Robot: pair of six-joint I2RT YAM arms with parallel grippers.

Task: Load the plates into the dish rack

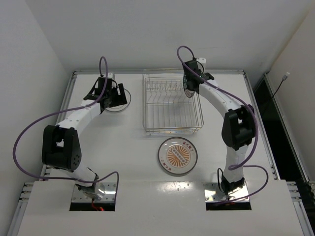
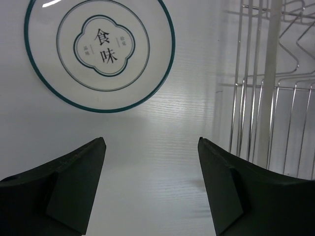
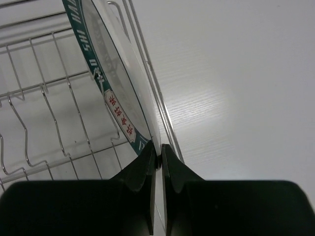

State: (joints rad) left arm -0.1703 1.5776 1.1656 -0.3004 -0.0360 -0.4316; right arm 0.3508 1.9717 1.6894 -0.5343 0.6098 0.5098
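The rack's end slot (image 1: 186,100) (image 3: 112,133) is below and the plate is already standing on edge. My right gripper will next lower the plate between the wires and let go of the plate's rim.
The dish rack (image 1: 172,104) stands at the back middle of the table. My right gripper (image 1: 191,82) is shut on the rim of the dark patterned-rim plate (image 1: 187,93), held on edge inside the rack's right end; the right wrist view shows the jaws (image 3: 158,152) pinching the plate (image 3: 110,78) just inside the rack's side wires (image 3: 49,123). My left gripper (image 1: 113,96) hovers open and empty over the ringed white plate (image 1: 124,102), which lies flat left of the rack (image 2: 98,49). The orange sunburst plate (image 1: 177,156) lies flat in front of the rack.
In the left wrist view the rack's wires (image 2: 266,98) stand close on the right of my open left gripper (image 2: 151,147). White walls enclose the table on the left, back and right. Purple cables loop from both arms.
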